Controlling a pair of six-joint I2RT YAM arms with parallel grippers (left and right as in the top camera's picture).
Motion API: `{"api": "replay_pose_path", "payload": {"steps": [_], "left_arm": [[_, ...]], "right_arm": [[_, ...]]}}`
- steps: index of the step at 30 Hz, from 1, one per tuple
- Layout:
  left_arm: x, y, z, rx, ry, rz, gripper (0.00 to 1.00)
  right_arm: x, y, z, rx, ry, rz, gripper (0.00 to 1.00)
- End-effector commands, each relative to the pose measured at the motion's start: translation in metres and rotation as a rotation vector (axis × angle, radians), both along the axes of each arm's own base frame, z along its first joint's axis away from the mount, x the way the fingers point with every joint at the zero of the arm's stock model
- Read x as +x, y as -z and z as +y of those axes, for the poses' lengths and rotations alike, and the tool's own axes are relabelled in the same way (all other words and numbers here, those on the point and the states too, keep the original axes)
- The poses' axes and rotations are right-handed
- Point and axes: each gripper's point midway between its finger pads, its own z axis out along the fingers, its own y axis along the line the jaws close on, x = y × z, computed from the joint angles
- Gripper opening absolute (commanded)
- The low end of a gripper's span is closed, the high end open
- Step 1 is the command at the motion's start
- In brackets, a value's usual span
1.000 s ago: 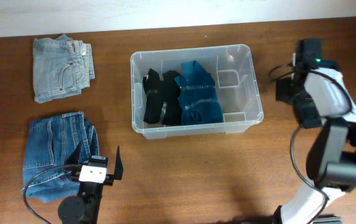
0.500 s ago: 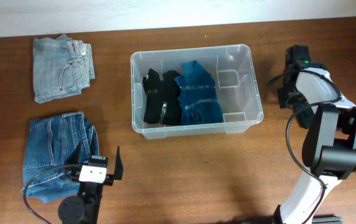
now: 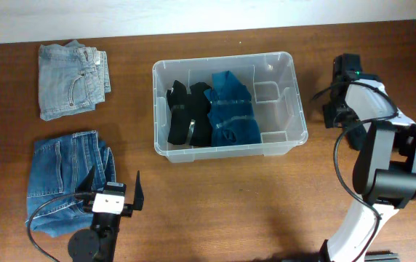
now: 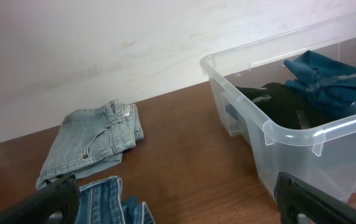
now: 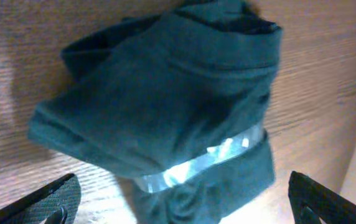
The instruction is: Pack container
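The dark green garment's banded part is still below the open fingers of my right gripper, so I will lower my right gripper onto it next and close.
The clear plastic container [image 3: 229, 152] stands mid-table and holds a black folded garment [image 3: 186, 116] and a teal one [image 3: 231, 115]; its right end is bare. In the left wrist view the container [image 4: 290, 134] is on the right. My right gripper [image 5: 187, 202] is open and hangs just above a dark green folded garment [image 5: 165, 106] bound with a clear band, one finger on each side. That garment [image 3: 332, 109] lies on the table right of the container, mostly hidden under my right arm [image 3: 355, 80]. My left gripper [image 3: 113, 179] is open and empty at the front left.
Light blue folded jeans [image 3: 73, 80] lie at the back left. Darker blue jeans [image 3: 66, 178] lie at the front left, just beside my left fingers. A pale wall [image 4: 134, 37] runs behind the table's far edge.
My right arm has swung its wrist slightly left and down over the dark garment beside the container. The left arm and the container have not moved.
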Motion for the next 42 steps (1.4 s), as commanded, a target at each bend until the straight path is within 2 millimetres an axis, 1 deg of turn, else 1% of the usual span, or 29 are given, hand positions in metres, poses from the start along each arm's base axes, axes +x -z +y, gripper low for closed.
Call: {"api": "replay_pose_path", "payload": {"steps": [1, 7, 15, 23, 31, 38, 42], "left_arm": [[0.000, 0.002, 0.002, 0.016, -0.010, -0.002, 0.99], [0.000, 0.002, 0.002, 0.016, -0.010, -0.002, 0.99], [0.000, 0.002, 0.002, 0.016, -0.010, -0.002, 0.99], [0.000, 0.002, 0.002, 0.016, -0.010, -0.002, 0.99], [0.000, 0.002, 0.002, 0.016, -0.010, -0.002, 0.99], [0.000, 0.002, 0.002, 0.016, -0.010, -0.002, 0.99], [0.000, 0.002, 0.002, 0.016, -0.010, -0.002, 0.99]], "right_arm": [[-0.002, 0.020, 0.004, 0.036, -0.006, 0.041, 0.98], [-0.004, 0.033, 0.002, 0.025, -0.003, 0.066, 0.98], [-0.006, 0.045, -0.002, -0.001, 0.001, 0.093, 0.98], [-0.018, 0.074, -0.007, 0.004, 0.016, 0.169, 0.98], [-0.026, 0.084, -0.017, -0.030, 0.043, 0.202, 0.98], [-0.038, 0.087, -0.026, -0.020, 0.101, 0.203, 0.98], [-0.044, 0.094, -0.026, 0.018, 0.117, 0.206, 1.00]]}}
